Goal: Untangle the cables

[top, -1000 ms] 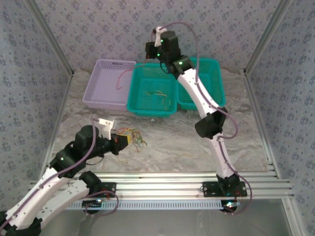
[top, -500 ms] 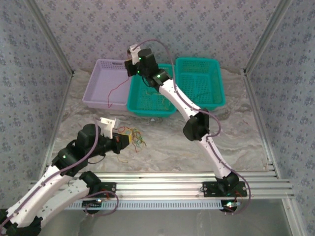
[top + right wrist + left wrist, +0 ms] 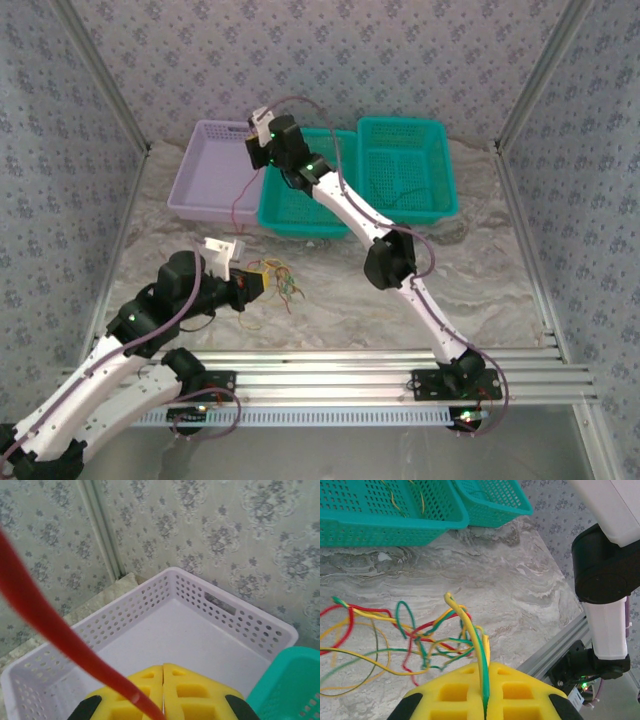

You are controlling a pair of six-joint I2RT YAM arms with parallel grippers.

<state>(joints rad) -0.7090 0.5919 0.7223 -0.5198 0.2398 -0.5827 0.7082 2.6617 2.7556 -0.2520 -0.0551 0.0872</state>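
My right gripper moves down toward the lilac basket's bottom (image 3: 243, 183) (image 3: 187, 652) beside the teal basket's rim next and releases the red cable, which already hangs over the empty lilac basket.
The cables (image 3: 420, 640) lie in a loose tangle of red, yellow, orange and green on the marble table, just ahead of my left gripper (image 3: 487, 669). Its yellow pads are shut on a green and a yellow strand that arch up out of the tangle. From above, that gripper (image 3: 256, 283) sits at the near left with the bundle (image 3: 282, 281) to its right. My right gripper (image 3: 163, 670) hangs over the lilac basket (image 3: 210, 600), shut on a red cable (image 3: 45, 612) that trails out over the basket's near rim. In the top view it (image 3: 260, 138) is above that basket's right rim.
The lilac basket (image 3: 195, 205) stands at the back left. A teal basket (image 3: 300, 228) beside it holds a few thin wires. A second teal basket (image 3: 440, 205) is further right. The right arm stretches diagonally across the table's middle. An aluminium rail (image 3: 330, 365) bounds the near edge.
The right arm has swung left from above the teal baskets to over the lilac basket, carrying the red cable. The left arm and the tangle have stayed put.
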